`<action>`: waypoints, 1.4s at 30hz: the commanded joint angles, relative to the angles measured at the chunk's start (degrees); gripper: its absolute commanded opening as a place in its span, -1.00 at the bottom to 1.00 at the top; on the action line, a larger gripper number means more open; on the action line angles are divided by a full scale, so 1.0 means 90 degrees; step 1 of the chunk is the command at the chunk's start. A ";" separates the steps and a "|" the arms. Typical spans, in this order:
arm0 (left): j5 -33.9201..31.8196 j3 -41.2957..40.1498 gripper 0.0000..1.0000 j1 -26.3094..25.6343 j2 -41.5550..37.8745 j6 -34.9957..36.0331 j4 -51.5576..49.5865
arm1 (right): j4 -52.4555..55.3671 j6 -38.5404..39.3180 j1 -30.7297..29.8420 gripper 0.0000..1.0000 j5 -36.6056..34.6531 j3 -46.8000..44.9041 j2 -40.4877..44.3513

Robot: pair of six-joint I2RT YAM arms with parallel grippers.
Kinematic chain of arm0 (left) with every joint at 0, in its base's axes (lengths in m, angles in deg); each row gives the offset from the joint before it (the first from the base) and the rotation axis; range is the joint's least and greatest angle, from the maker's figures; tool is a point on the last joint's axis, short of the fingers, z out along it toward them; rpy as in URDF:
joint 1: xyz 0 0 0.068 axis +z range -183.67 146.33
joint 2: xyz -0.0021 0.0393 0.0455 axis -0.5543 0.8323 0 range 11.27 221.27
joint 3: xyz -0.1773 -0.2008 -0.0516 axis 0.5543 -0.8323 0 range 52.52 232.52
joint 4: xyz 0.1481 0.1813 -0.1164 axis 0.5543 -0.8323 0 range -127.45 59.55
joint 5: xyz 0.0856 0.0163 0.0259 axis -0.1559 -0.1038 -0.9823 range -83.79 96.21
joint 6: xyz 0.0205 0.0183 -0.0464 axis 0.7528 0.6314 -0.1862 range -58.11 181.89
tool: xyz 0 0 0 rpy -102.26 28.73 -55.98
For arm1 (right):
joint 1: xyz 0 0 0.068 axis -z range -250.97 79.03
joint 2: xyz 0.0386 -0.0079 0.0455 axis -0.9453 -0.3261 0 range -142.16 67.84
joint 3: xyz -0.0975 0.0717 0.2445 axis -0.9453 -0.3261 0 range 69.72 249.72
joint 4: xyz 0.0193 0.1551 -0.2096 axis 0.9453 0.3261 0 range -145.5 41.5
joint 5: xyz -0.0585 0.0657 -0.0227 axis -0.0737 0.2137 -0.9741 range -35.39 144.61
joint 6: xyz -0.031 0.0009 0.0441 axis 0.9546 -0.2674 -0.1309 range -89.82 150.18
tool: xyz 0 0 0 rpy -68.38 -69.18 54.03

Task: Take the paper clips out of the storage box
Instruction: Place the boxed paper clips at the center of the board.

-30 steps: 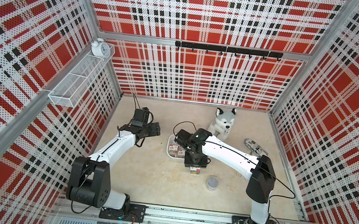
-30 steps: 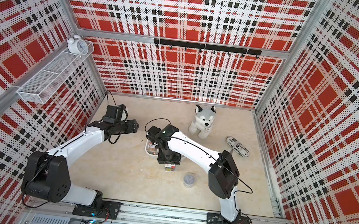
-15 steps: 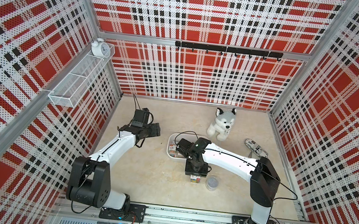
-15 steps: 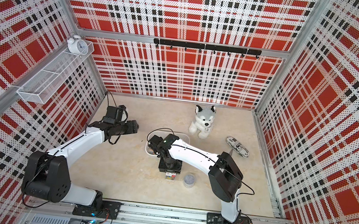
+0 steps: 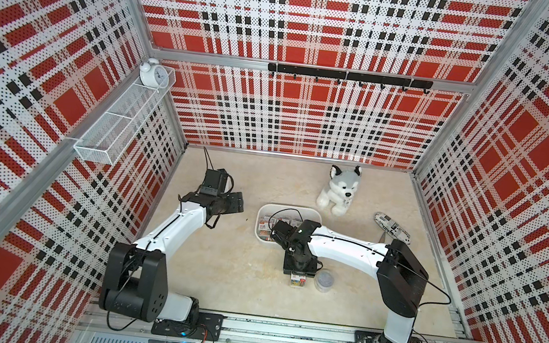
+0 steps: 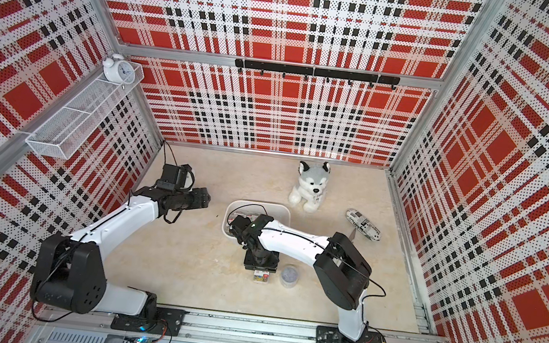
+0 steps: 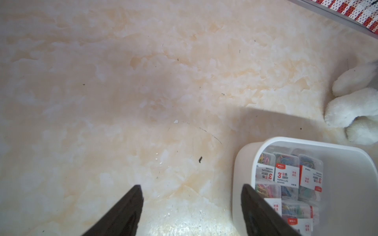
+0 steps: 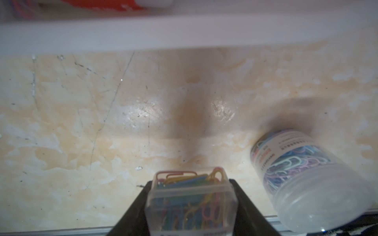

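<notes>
My right gripper should next lower the case it is holding onto the bare tabletop [image 5: 294, 288] beside the round tub and release it outside the box [image 5: 287, 211].
The white storage box [image 5: 287, 211] sits mid-table in both top views and holds several clear cases of coloured paper clips [image 7: 286, 175] with white-and-red labels. My right gripper [image 8: 191, 183] is shut on one such case [image 5: 298, 281], held low over the table on the near side of the box rim [image 8: 184, 38]. A round clear tub of clips [image 5: 324, 279] stands right beside the held case [image 6: 261, 277]. My left gripper [image 7: 192, 187] hangs open and empty over bare table, left of the box [image 7: 306, 143].
A plush husky [image 5: 338, 191] sits behind the box. A patterned pouch [image 5: 392, 226] lies at the right. On the left wall hangs a white wire-mesh basket [image 5: 123, 118] with an alarm clock [image 5: 151, 73]. A black hook rail [image 5: 348, 76] crosses the back wall.
My right gripper has carried the case from the box's near edge toward the front of the table, ending beside the round tub. The left arm has stayed put.
</notes>
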 commanded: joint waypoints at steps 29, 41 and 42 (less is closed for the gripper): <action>-0.0068 0.0202 0.56 0.0129 -0.0067 0.0118 -0.0182 | -0.0463 0.0254 -0.0068 0.18 0.0089 -0.0307 -0.0579; -0.0089 0.0099 0.56 0.0129 -0.0157 0.0133 -0.0142 | -0.0444 0.0172 -0.0084 0.23 0.0311 -0.0501 -0.0509; -0.0091 0.0096 0.56 0.0129 -0.0154 0.0137 -0.0135 | -0.0416 0.0164 -0.0093 0.23 0.0322 -0.0502 -0.0510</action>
